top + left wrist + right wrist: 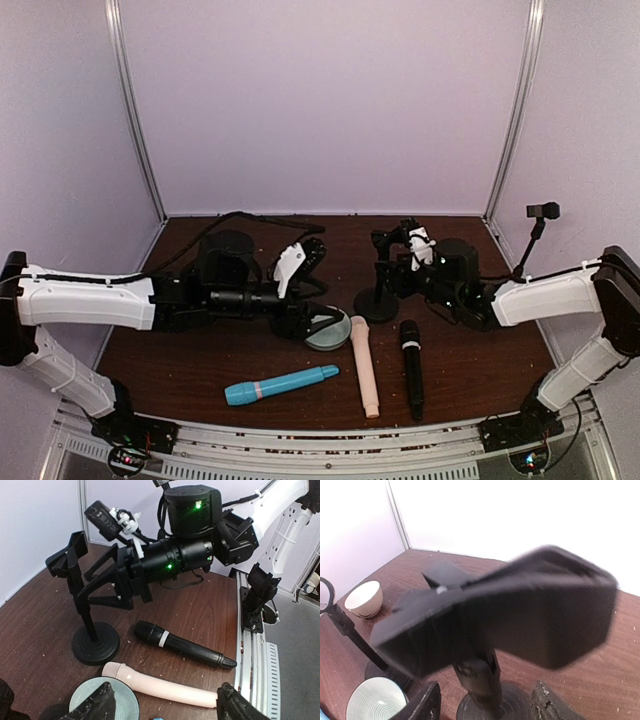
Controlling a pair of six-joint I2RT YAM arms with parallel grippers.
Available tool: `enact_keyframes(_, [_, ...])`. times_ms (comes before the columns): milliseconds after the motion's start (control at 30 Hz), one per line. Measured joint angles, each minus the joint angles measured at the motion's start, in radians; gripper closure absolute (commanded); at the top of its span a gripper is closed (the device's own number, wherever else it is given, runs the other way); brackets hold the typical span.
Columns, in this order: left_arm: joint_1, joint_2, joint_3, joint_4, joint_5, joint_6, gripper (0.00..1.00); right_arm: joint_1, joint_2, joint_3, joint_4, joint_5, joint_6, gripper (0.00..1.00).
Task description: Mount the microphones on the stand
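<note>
I should next pull my left gripper back, tilt it downward and lower it onto the light blue microphone's head (241, 393), because that head is uncovered near the bar.
Three microphones lie on the brown table (200, 350): light blue (280, 384), pale pink (365, 365) and black (411, 366). The left wrist view shows the black one (180, 645) and the pink one (160, 684). A black stand (376, 300) with a round base and a clip on top stands behind them. My right gripper (388, 275) is open, its jaws on either side of the stand's post (480, 680) without touching it; the clip fills the right wrist view (520, 615). My left gripper (305, 322) is open and empty (166, 695), well above the teal bowl and the pink microphone.
A teal bowl (326, 328) sits by the pink microphone's head. A cream bowl (364, 598) and a second thin stand (347, 630) stand farther left. Another small stand (538, 232) is at the back right. Metal rail (330, 445) runs along the front edge.
</note>
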Motion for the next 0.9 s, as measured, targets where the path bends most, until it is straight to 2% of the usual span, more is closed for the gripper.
enact_keyframes(333, [0.000, -0.112, -0.040, -0.282, -0.114, -0.039, 0.26, 0.058, -0.259, -0.150, -0.151, 0.025, 0.056, 0.33])
enact_keyframes(567, [-0.018, -0.251, -0.148, -0.496, -0.164, -0.128, 0.21, 0.251, -0.402, -0.150, -0.391, 0.065, 0.039, 0.33])
enact_keyframes(700, [-0.032, -0.324, -0.186, -0.623, -0.182, -0.182, 0.24, 0.332, -0.492, -0.162, -0.463, 0.039, 0.046, 0.34])
enact_keyframes(900, [-0.043, -0.334, -0.228, -0.758, -0.200, -0.256, 0.25, 0.416, -0.584, -0.195, -0.535, -0.015, 0.080, 0.35])
